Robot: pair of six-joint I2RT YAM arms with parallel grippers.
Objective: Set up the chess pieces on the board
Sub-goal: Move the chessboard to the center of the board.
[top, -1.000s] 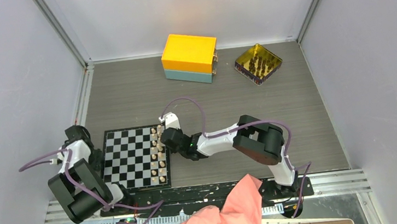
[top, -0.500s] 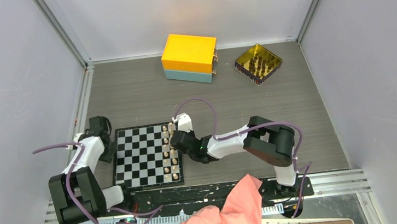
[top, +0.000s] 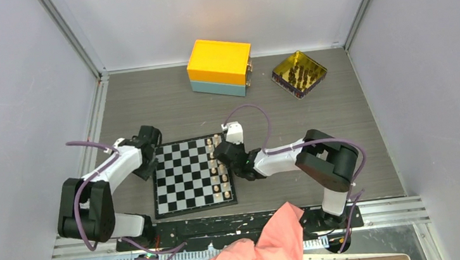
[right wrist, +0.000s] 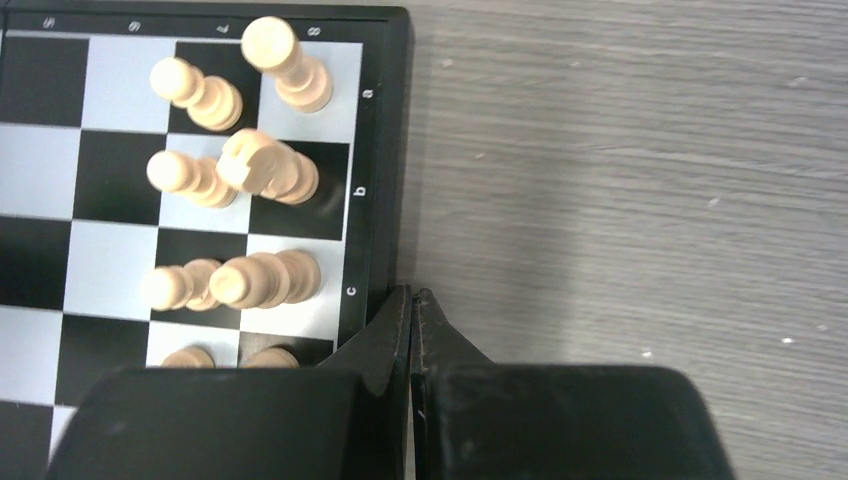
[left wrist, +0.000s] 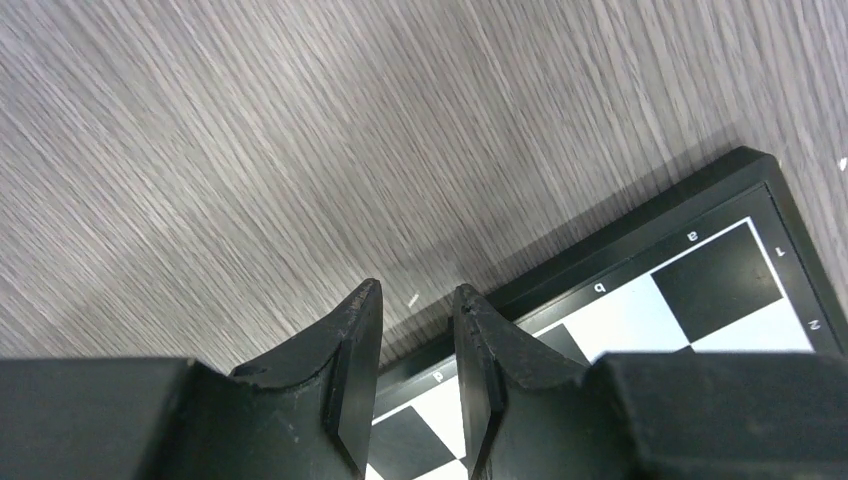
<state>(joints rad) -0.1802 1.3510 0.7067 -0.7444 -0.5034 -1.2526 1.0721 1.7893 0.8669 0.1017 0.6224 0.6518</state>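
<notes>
The right gripper will move outward and to the right in the top view, past the board's far corner, because its closed fingers are against the board's dark border.
The black-and-white board (top: 181, 176) lies on the grey table, a little skewed. Several light tan chess pieces (top: 219, 169) stand in its two right-hand columns; in the right wrist view they (right wrist: 265, 165) stand upright near the board's border (right wrist: 385, 150). My left gripper (top: 151, 151) sits at the board's left edge, jaws a small gap apart and empty (left wrist: 415, 295), over the dark border (left wrist: 640, 215). My right gripper (top: 222, 151) is shut and empty (right wrist: 411, 300), its tips against the board's right edge.
A yellow-and-teal box (top: 219, 67) stands at the back centre. A gold square tin (top: 299, 73) with dark pieces in it stands at the back right. A pink cloth (top: 258, 248) lies at the near edge by the arm bases.
The board has slid to the right and turned slightly, its pieces still standing. Both grippers moved right with it, staying at its left and right edges.
</notes>
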